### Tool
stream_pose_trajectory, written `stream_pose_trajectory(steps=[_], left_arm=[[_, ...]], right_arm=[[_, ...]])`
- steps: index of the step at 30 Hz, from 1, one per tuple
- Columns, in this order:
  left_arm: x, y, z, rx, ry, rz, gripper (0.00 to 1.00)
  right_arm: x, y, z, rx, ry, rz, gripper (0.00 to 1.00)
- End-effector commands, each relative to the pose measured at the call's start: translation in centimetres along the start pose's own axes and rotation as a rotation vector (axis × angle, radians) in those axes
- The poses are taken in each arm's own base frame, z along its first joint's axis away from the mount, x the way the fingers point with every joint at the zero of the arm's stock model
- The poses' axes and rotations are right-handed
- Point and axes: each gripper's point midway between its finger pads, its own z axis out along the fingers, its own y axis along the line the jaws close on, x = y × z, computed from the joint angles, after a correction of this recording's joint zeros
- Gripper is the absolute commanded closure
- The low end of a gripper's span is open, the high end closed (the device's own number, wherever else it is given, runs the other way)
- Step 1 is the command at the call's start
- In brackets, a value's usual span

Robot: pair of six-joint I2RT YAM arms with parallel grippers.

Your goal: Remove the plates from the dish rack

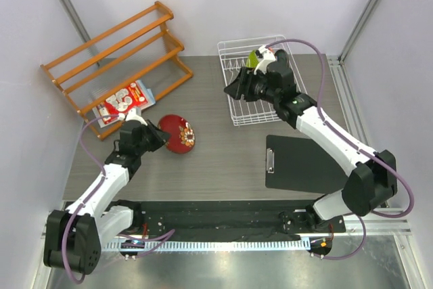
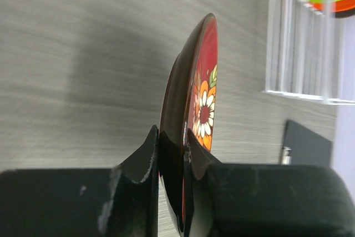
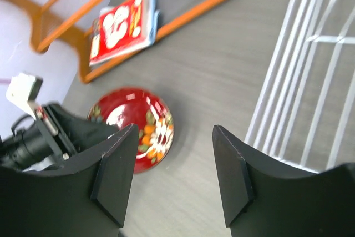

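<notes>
The left gripper carries the dark red plate point(image 1: 180, 133) down onto the tabletop next, then releases it, since empty table lies below the gripper.
My left gripper point(image 1: 160, 138) is shut on the rim of the dark red patterned plate point(image 1: 180, 133), which it holds on edge in the left wrist view point(image 2: 202, 92), close over the table left of centre. My right gripper point(image 1: 233, 90) is open and empty, over the left edge of the white wire dish rack point(image 1: 252, 114). Its wrist view looks down past its fingers point(image 3: 119, 176) at the red plate point(image 3: 145, 129) and the rack's wires point(image 3: 310, 70). A lime green plate point(image 1: 253, 58) stands in the rack. An orange plate's rim point(image 2: 343, 5) shows behind it. The teal plate is hidden.
An orange-brown wooden slatted shelf point(image 1: 115, 52) stands at the back left, with a red and white packet point(image 1: 124, 101) on its lowest level. A black clipboard point(image 1: 304, 164) lies on the table under the right arm. Walls close in on both sides.
</notes>
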Motion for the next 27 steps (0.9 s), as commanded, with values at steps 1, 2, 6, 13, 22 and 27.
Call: stream_pose_trajectory(steps=[1,2,6,13,22,27], left_arm=[[-0.9,0.2,0.4,0.003,-0.060,0.013,1.00],[-0.7,0.4,0.5,-0.001,-0.055,0.012,1.00],[0.0,1.6,0.9,-0.042,-0.046,0.002,1.00],[0.9,5.0,1.0,-0.198,-0.033,-0.008,1.00],[2.1,7.5,1.2,-0.316,0.015,-0.006,0.64],[2.6,7.8,1.5,-0.330,0.039,-0.011,0.58]], right_arm=[[-2.7,-2.3,-0.9,0.108,-0.040,-0.086,0.38],[-3.3,-3.1,-1.0,0.122,-0.047,-0.079,0.39],[-4.5,-5.9,-0.6,0.175,-0.052,-0.054,0.38],[-5.5,-13.8,1.1,0.404,-0.027,-0.049,0.39],[-5.9,-18.3,3.7,0.522,-0.001,-0.053,0.39],[-6.0,-19.4,4.7,0.545,0.007,-0.066,0.39]])
